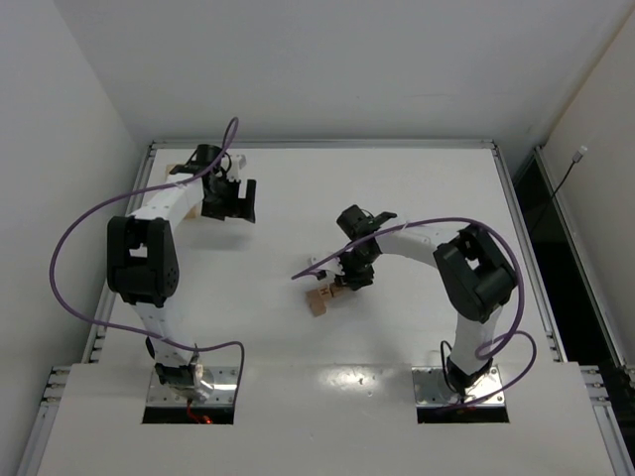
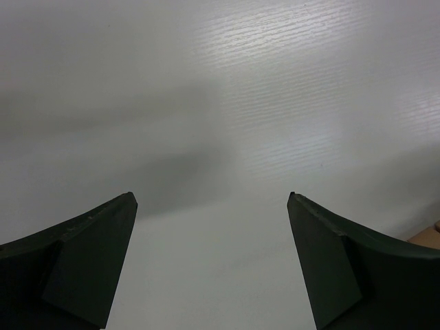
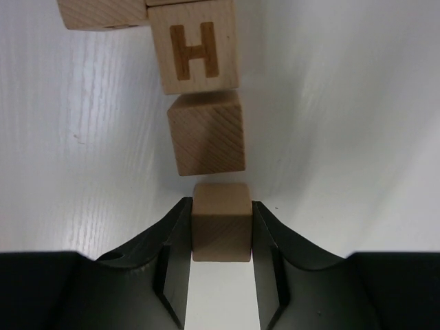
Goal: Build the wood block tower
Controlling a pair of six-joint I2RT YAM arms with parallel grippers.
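My right gripper will turn next and carry its block outward to let it go on the bare tabletop, because that clear spot is outward of my gripper's fingers.
My right gripper [image 3: 221, 210] is shut on a plain tan wood block [image 3: 221, 230], held low by the table. Just ahead of it lie a second plain block [image 3: 206, 132], a block marked H [image 3: 193, 47] and part of another block [image 3: 103, 12]. They lie close together, and I cannot tell whether any is stacked. In the top view the blocks [image 1: 321, 299] sit mid-table at the right gripper's [image 1: 338, 285] tips. No upright tower shows. My left gripper [image 1: 238, 201] is open and empty at the far left, with only bare table between its fingers [image 2: 103, 234].
A tan wooden thing [image 1: 177, 167] lies at the far left edge behind the left arm, and its corner shows in the left wrist view [image 2: 430, 237]. Purple cables loop from both arms. Raised rails edge the white table [image 1: 298, 377].
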